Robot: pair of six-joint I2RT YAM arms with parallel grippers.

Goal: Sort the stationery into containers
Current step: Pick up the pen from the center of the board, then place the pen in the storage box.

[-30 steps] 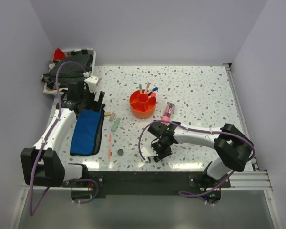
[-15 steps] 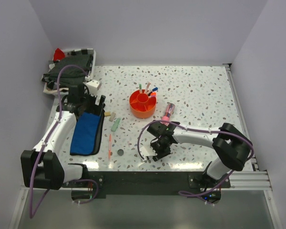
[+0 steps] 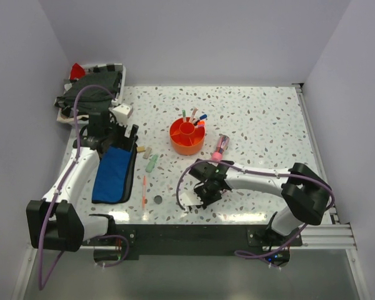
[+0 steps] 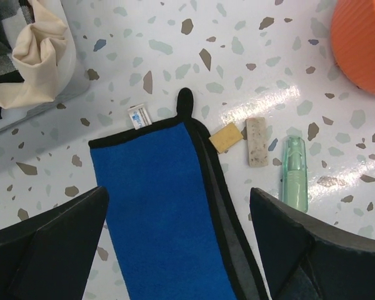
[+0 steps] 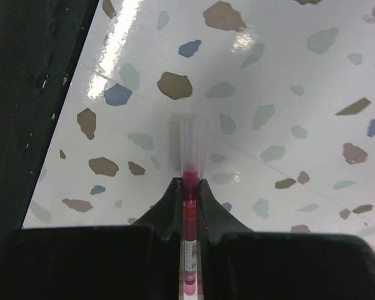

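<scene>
The right gripper lifts outward next, tilting the pink pen upright, to release it in the organiser's near, empty section, which lies outward of the gripper.
The round orange organiser (image 3: 187, 138) stands mid-table with several pens upright in it. The flat blue pouch (image 3: 112, 174) lies at the left. My left gripper (image 3: 117, 135) hovers open over the pouch's far end; in the left wrist view the pouch (image 4: 156, 206) lies between its fingers (image 4: 44, 244). My right gripper (image 5: 189, 183) is shut on a thin pink pen (image 5: 189, 209) with a clear end, low over the table near the front edge (image 3: 202, 195). A fat pink tube (image 3: 220, 147), a green marker (image 3: 151, 164), two small erasers (image 4: 257, 142), an orange pen (image 3: 143, 190) and a dark disc (image 3: 157, 200) lie loose.
A white tray of dark cloth (image 3: 90, 87) sits at the back left corner, with a small white box (image 3: 122, 111) beside it. The table's black front edge (image 5: 31, 94) is close to the right gripper. Walls stand on three sides.
My right gripper has just closed on the pink pen. My left gripper has drifted a little toward the front over the pouch.
</scene>
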